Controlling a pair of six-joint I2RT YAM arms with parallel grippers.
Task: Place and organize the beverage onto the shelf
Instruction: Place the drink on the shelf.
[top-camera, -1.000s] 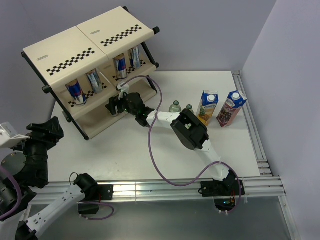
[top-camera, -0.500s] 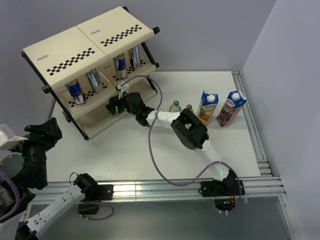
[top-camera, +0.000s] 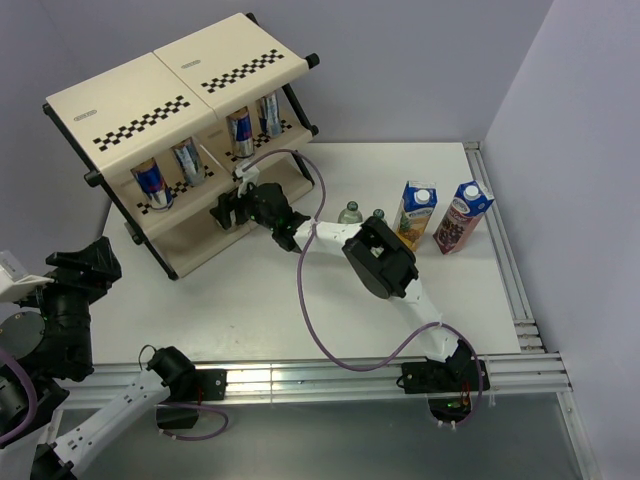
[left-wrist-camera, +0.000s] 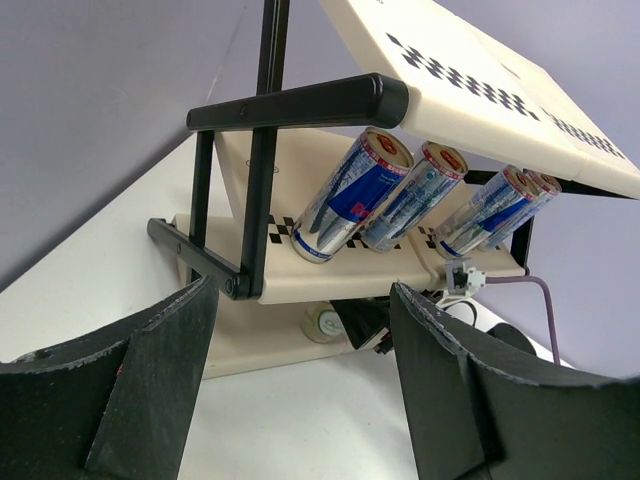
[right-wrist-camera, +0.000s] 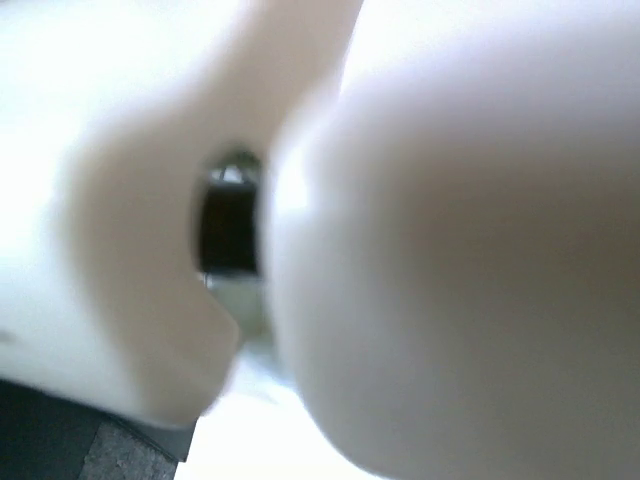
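Observation:
The robot's right gripper will next stay under the shelf's middle level and open to let go of the bottle onto the lowest level, because that level is just below its fingers.
The shelf stands at the back left, also seen from the side and slightly above in the left wrist view. Several blue-silver cans lean on its middle tier. My right gripper reaches under that tier at the lowest level. There a small bottle shows right at its black fingers. The right wrist view is a pale blur, so whether its jaws grip the bottle is unreadable. Two bottles and two cartons, yellow and purple, stand on the table. My left gripper is open and empty, near the front left.
The right arm's purple cable loops across the white table. An aluminium rail runs along the right edge and another along the near edge. Grey walls close off the back and right.
The left arm has sunk slightly down and to the left. The right gripper has stayed at the shelf's lowest tier.

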